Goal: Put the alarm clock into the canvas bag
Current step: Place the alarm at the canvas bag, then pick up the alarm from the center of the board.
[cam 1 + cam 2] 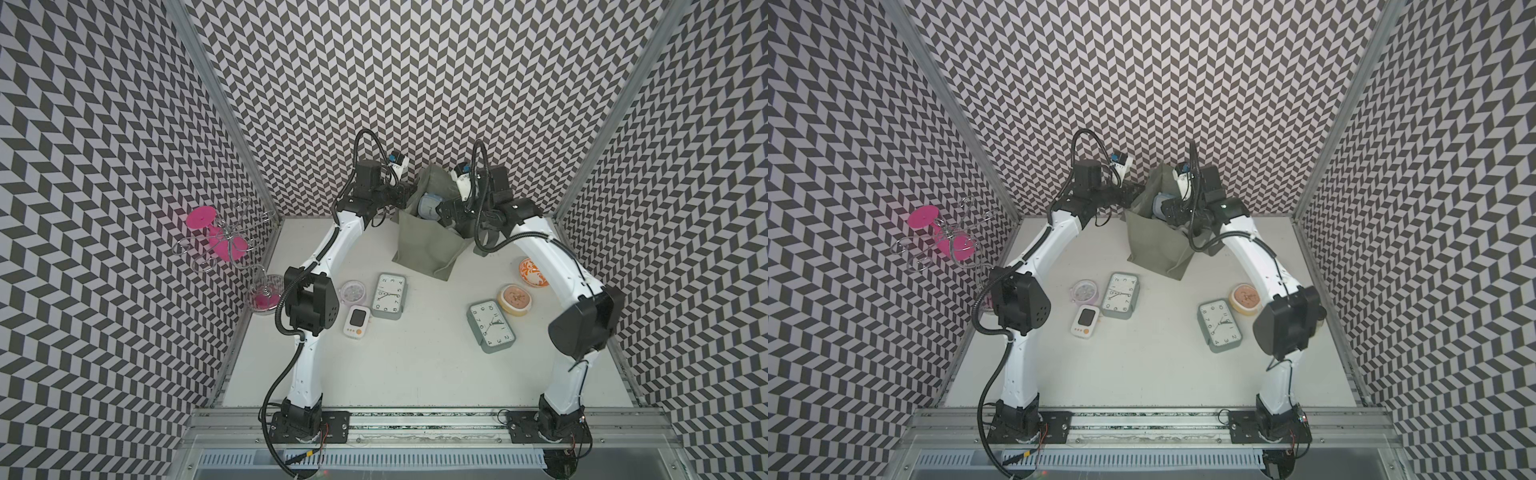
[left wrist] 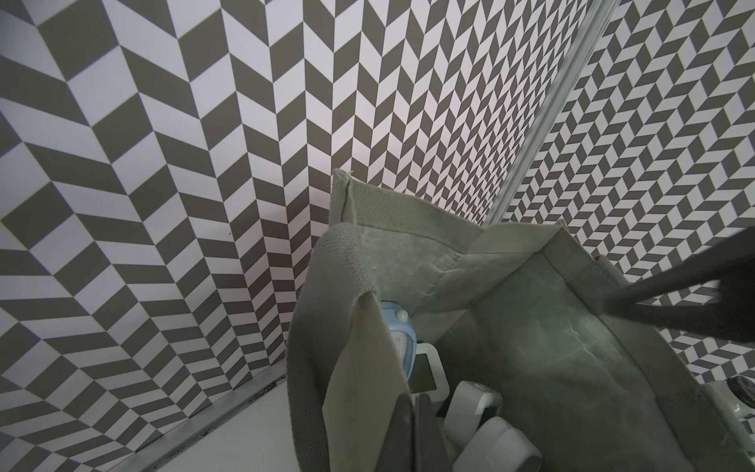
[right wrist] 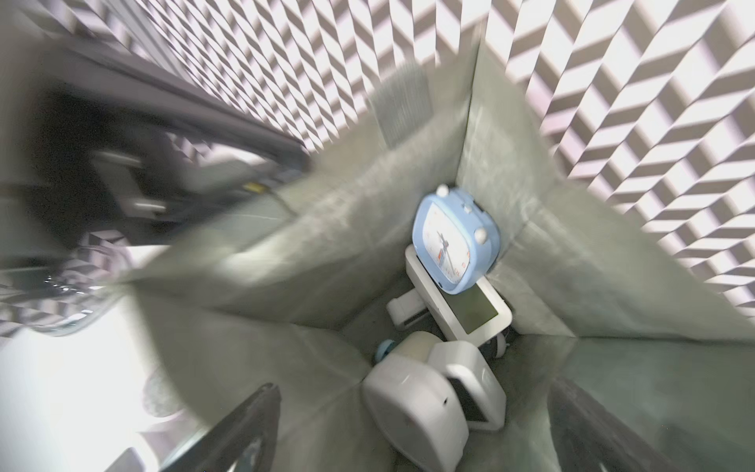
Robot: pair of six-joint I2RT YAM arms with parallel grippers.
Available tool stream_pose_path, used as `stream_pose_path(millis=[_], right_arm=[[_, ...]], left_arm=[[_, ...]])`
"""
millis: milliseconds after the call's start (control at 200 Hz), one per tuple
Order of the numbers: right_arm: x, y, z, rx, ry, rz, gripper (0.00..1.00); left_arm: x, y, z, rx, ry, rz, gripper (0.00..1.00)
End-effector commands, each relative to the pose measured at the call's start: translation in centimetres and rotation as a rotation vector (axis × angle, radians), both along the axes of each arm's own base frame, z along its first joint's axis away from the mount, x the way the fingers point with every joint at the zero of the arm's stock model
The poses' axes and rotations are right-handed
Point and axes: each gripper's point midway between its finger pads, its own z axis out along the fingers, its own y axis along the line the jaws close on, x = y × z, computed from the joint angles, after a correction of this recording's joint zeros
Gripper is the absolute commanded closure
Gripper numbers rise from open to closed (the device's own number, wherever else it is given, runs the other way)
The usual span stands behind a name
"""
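Note:
The light-blue alarm clock (image 2: 402,331) already leans inside the bag, so next my left gripper needs to spread its fingers at the bag's near rim (image 2: 405,387) to release it.
The grey-green canvas bag (image 1: 424,245) (image 1: 1154,245) stands open at the back of the table. My left gripper (image 1: 405,195) (image 2: 414,412) is shut on the bag's left rim (image 2: 363,367) and holds the mouth open. Over the mouth hangs my right gripper (image 1: 442,212) (image 3: 414,386), jaws wide apart with nothing between them. A light-blue alarm clock (image 3: 453,241) (image 2: 402,331) leans in a corner inside the bag, resting on a white digital clock (image 3: 470,310). Two more white clocks (image 3: 421,408) lie on the bag's floor.
Two grey-green rectangular clocks (image 1: 388,296) (image 1: 492,326), a small white digital clock (image 1: 356,322) and a round pinkish clock (image 1: 353,292) lie on the table. Two bowls (image 1: 515,299) (image 1: 532,272) sit at the right. A pink piece on a wire stand (image 1: 212,232) is at the left wall.

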Motion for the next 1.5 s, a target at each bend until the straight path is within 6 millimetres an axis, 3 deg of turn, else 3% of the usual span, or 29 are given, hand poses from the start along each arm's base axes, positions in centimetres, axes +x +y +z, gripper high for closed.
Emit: stream_pose_path(millis=[0, 130, 250, 411, 576, 696, 821, 991, 1202, 1372, 1497], right_arm=[[-2.7, 0.2, 3.5, 0.104, -0.085, 0.030, 0.01], [-6.1, -1.6, 4.0, 0.159, -0.122, -0.007, 0.00], [-7.5, -4.0, 4.0, 0.218, -0.126, -0.097, 0.04], [-7.4, -6.2, 3.5, 0.299, -0.101, -0.163, 0.08], [-6.4, -6.4, 3.1, 0.335, -0.084, -0.152, 0.09], [-6.4, -6.2, 3.7, 0.351, -0.101, -0.127, 0.05], [-7.1, -6.0, 3.7, 0.376, -0.111, -0.095, 0.01], [-9.0, -5.6, 3.3, 0.437, -0.108, -0.058, 0.01], [-13.0, -5.9, 2.5, 0.492, -0.105, -0.021, 0.01], [-15.9, -5.5, 0.5, 0.528, -0.052, 0.027, 0.01], [-18.1, -3.2, -2.7, 0.533, 0.045, 0.111, 0.03]], left_arm=[[0.3, -0.1, 1.5, -0.020, -0.044, -0.010, 1.00], [0.6, 0.2, 1.2, -0.017, -0.041, 0.003, 1.00], [1.8, 1.4, 0.6, -0.011, -0.033, 0.054, 1.00], [4.0, 4.0, -0.1, -0.026, -0.001, 0.124, 1.00], [4.9, 5.7, -0.3, -0.030, 0.004, 0.170, 0.95], [4.5, 5.7, 0.8, -0.080, 0.002, 0.126, 0.89], [3.3, 5.4, 3.1, -0.120, -0.024, 0.076, 0.75], [1.8, 5.9, 5.8, -0.154, -0.039, 0.082, 0.38], [-1.7, 8.2, 8.5, -0.211, -0.050, 0.160, 0.20], [-7.9, 12.4, 6.8, -0.297, -0.057, 0.313, 0.10], [-11.9, 14.7, 2.7, -0.351, -0.002, 0.407, 0.06]])
